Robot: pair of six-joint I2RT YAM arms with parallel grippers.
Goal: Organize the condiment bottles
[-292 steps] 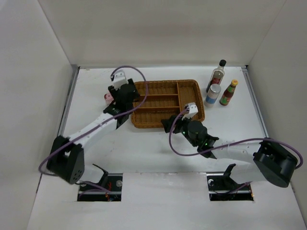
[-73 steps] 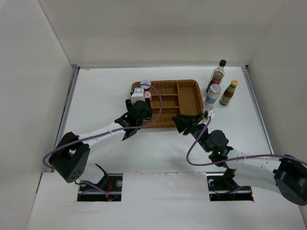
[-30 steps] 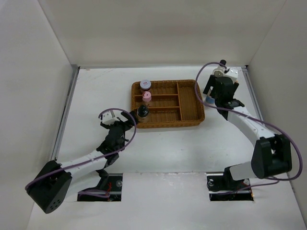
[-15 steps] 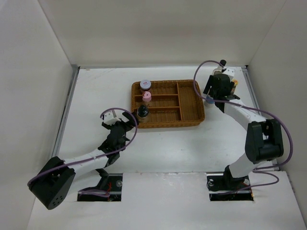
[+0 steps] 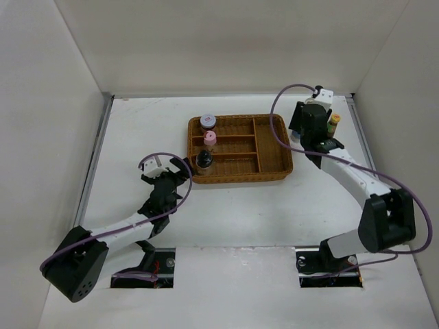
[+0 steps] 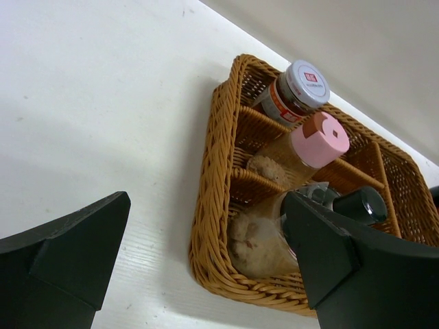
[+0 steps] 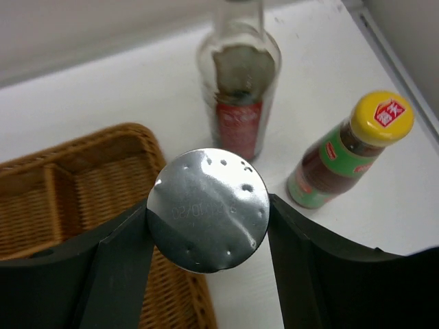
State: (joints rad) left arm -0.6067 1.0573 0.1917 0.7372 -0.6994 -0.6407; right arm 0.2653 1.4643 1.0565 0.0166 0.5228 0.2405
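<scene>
My right gripper holds the silver-lidded bottle. It should carry the bottle to the left in the top view, toward the basket's empty long section below and over that section's far end (image 5: 265,125) (image 7: 99,188), then lower it and let go.
In the right wrist view my right gripper (image 7: 209,219) is shut on the silver-lidded bottle (image 7: 209,205), a finger pressed against each side of the lid. Just beyond it stand the tall clear bottle (image 7: 239,75) and the yellow-capped red sauce bottle (image 7: 346,154). From above, the right gripper (image 5: 306,131) hides most of that group; the yellow cap (image 5: 334,120), the tall bottle's black cap and part of the held bottle show. The wicker basket (image 5: 274,147) holds a grey-lidded jar (image 6: 305,82), a pink-lidded jar (image 6: 319,135) and a short black-capped bottle (image 6: 363,204) in its left compartments. My left gripper (image 5: 167,175) stands open, empty, just left of the basket's near corner.
The basket's middle and right compartments (image 5: 241,145) hold nothing. A raised table edge (image 5: 363,137) runs close behind the right-hand bottles. White walls enclose the table on three sides. Purple cables loop above both arms.
The right gripper's jaws have narrowed onto the silver lid. The left arm has drawn back slightly from the basket, still open.
</scene>
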